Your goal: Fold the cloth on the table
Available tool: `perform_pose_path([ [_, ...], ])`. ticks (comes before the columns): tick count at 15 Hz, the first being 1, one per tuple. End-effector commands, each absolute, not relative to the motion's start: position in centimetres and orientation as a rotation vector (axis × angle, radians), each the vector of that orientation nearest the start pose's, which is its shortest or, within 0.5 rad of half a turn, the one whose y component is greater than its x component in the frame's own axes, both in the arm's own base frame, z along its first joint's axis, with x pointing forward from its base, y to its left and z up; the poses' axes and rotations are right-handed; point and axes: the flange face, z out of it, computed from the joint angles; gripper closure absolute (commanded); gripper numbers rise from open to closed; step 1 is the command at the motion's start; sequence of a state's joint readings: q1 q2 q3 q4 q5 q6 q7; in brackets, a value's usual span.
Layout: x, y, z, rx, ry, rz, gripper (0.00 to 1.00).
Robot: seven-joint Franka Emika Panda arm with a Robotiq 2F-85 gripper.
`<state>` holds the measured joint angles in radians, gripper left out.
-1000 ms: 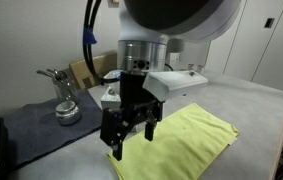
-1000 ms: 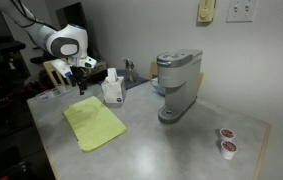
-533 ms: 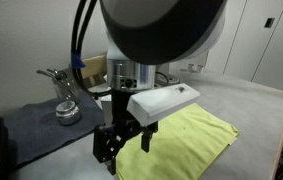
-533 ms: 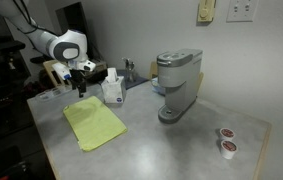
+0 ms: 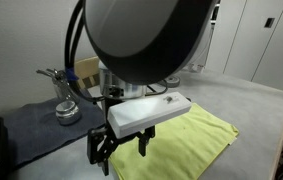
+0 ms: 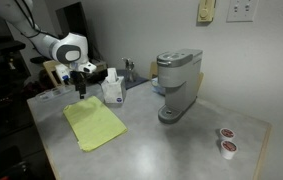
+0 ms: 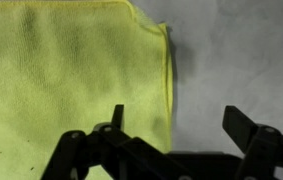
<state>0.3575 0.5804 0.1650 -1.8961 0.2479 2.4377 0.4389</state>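
Observation:
The cloth's hemmed edge [image 5: 118,163] [image 7: 169,127] gets pinched next as my gripper lowers to the table, since that hem lies below my gripper, between its open fingers.
The light yellow-green cloth [image 5: 186,140] lies flat on the grey table [image 5: 251,105]; it also shows in an exterior view [image 6: 94,124] and in the wrist view [image 7: 61,80]. My gripper [image 5: 121,152] is open and empty, hanging just above the cloth's near corner. In the wrist view the gripper [image 7: 179,118] straddles the cloth's hemmed edge, one finger over the fabric, the other over bare table [image 7: 241,50]. In an exterior view the gripper [image 6: 80,92] is at the cloth's far end.
A dark grey-blue mat [image 5: 31,125] with a metal pot [image 5: 67,112] lies beside the cloth. A tissue box [image 6: 112,88], a coffee machine [image 6: 178,85] and two small pods [image 6: 226,140] stand on the table.
The arm has swung lower and toward the camera, bringing the open gripper down over the cloth's corner. The cloth has not moved.

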Motion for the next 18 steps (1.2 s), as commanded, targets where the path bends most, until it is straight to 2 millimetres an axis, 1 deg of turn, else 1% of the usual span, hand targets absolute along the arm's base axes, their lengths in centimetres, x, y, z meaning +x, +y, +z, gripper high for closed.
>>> perform_pose_path([
  [1,55.6,31.2,18.3,-2.962,0.283,0.184,0.0],
  [5,56.0,31.0,16.8,-2.979,0.358,0.197,0.0],
  [9,56.4,30.9,15.6,-2.982,0.388,0.217,0.0],
  [15,56.5,31.0,14.5,-2.985,0.369,0.246,0.0],
  [18,56.4,31.0,14.4,-2.987,0.362,0.254,0.0],
])
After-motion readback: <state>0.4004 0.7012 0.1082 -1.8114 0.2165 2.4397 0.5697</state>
